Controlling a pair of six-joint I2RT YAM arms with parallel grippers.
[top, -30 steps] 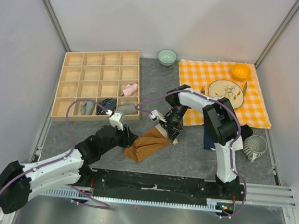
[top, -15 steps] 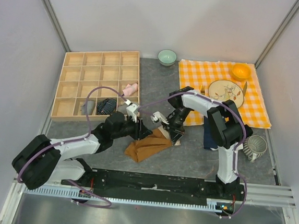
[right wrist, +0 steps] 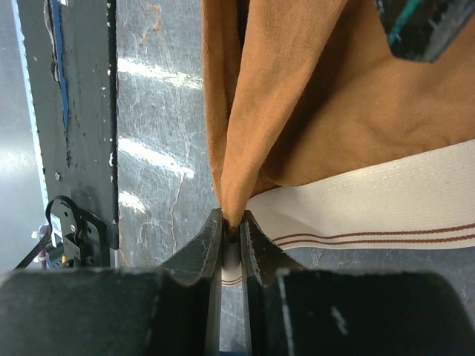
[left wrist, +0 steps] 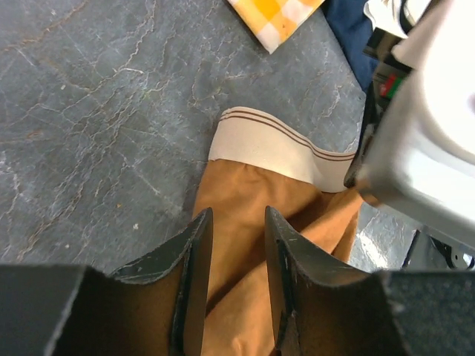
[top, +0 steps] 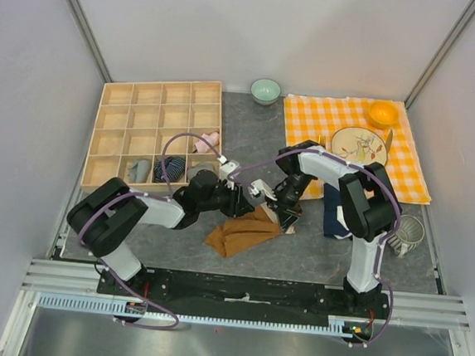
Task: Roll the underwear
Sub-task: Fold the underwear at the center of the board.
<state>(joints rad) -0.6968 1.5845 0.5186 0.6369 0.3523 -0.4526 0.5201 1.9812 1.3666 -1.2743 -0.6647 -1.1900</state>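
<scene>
The tan band's far part (top: 269,210) (right wrist: 401,194) still lies flat, so my right gripper should next carry the pinched fold outward along the tan band to that part and release it there.
The rust-brown underwear (top: 245,230) with its tan band lies rumpled on the grey table, in the middle. My right gripper (top: 284,209) is at its right end, shut on a pinched fold of the brown cloth (right wrist: 319,96) just above the striped band (right wrist: 371,200); the fold goes in between the right gripper (right wrist: 232,217) fingertips. My left gripper (top: 248,197) hangs low over the left part of the garment. In the left wrist view the left gripper (left wrist: 236,215) stands open, its fingers a narrow gap apart, with brown cloth (left wrist: 245,185) lying under and between them and the band (left wrist: 267,152) beyond.
A wooden compartment tray (top: 157,96) stands at the back left, holding a striped sock bundle (top: 169,169) and a pink item (top: 206,141). An orange checked cloth (top: 404,172) with a plate (top: 359,145) and an orange bowl (top: 383,113) lies at the right. A green bowl (top: 266,90), dark blue cloth (top: 334,216) and mug (top: 406,233) are nearby.
My left arm has swung right and forward from the tray's front edge to over the underwear, its jaws narrowing. The right gripper kept its hold and drew the cloth slightly right.
</scene>
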